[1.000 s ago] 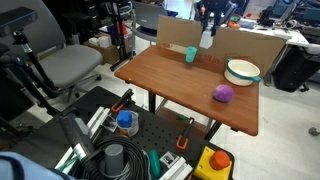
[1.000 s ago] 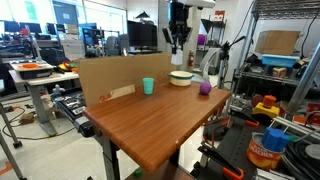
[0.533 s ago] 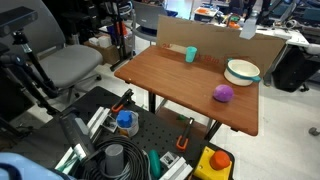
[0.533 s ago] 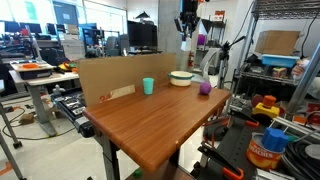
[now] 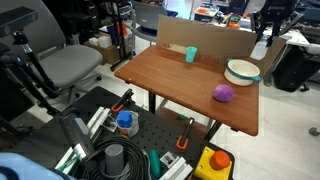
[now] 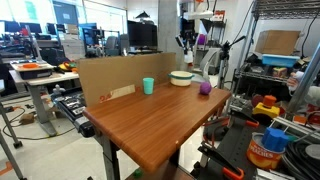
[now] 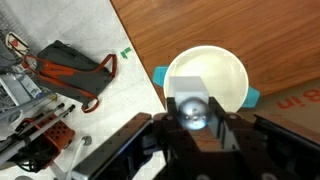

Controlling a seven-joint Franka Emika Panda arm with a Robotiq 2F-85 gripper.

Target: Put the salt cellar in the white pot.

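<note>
The salt cellar's end is still above the white pot's rim, so the robot's gripper should go down into the opening of the white pot and let go of the salt cellar (image 5: 260, 46) there.
My gripper (image 5: 262, 38) is shut on the salt cellar (image 5: 260, 46), a slim white shaker, and holds it in the air just above and beyond the white pot (image 5: 242, 72) at the table's far corner. In an exterior view the gripper (image 6: 186, 33) hangs over the pot (image 6: 181, 78) with the salt cellar (image 6: 186, 43) pointing down. In the wrist view the cellar's shiny cap (image 7: 192, 110) sits between my fingers (image 7: 192, 118), with the pot (image 7: 235, 70) right below it.
A teal cup (image 5: 190, 54) (image 6: 148, 86) and a purple ball (image 5: 224, 93) (image 6: 205, 88) stand on the wooden table (image 5: 180, 85). A cardboard wall (image 5: 175, 35) lines its back edge. A tool bag (image 7: 75, 75) lies on the floor beside the table.
My gripper has carried the salt cellar from near the teal cup across the back of the table to above the white pot, and it has come down a little.
</note>
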